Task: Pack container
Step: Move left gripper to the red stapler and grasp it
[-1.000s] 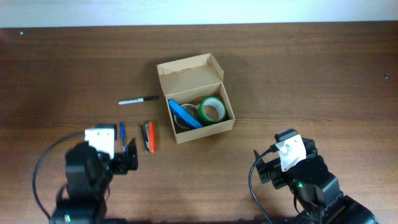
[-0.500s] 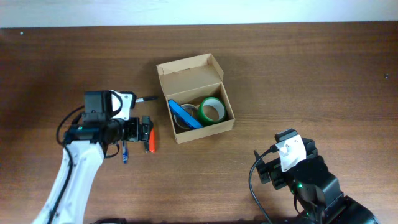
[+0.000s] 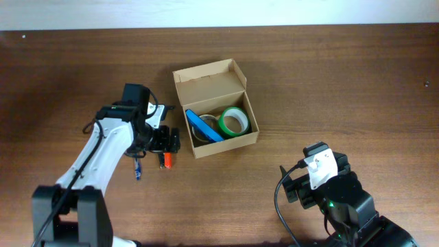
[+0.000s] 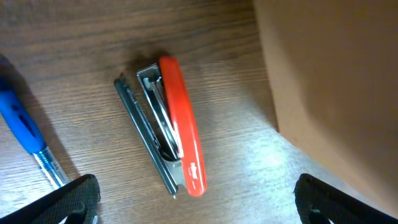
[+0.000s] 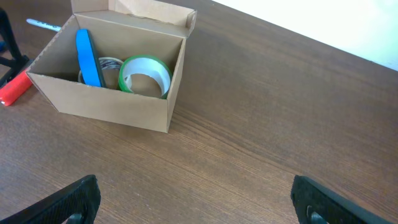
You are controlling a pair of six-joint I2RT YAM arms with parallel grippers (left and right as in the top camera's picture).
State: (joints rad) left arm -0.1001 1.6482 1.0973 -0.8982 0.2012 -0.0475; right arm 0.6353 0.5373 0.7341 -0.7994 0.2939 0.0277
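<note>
The red stapler is still outside the box, so my left gripper will lower next onto its black and red arms, a finger on either side.
The container (image 3: 239,74) is a tan cardboard box with its flap lid standing open at the back; its wall also shows in the left wrist view (image 4: 329,81) and the right wrist view (image 5: 106,106). Inside lie a green tape roll (image 3: 234,121), a blue flat item (image 3: 204,125) and a clear roll (image 5: 109,65). A red stapler (image 4: 180,143) lies on the table just left of the box. My left gripper (image 3: 166,142) hovers over it, open, its fingers (image 4: 74,199) well apart. My right gripper (image 5: 196,199) is open over bare table, at the front right.
A blue pen (image 4: 25,130) lies left of the stapler, also seen from overhead (image 3: 137,168). A black marker (image 3: 164,108) lies behind my left arm, mostly hidden by it. The table's far edge meets a white wall.
My left arm has swung from the front left across to the stapler beside the box, staying open. The right arm has not moved.
</note>
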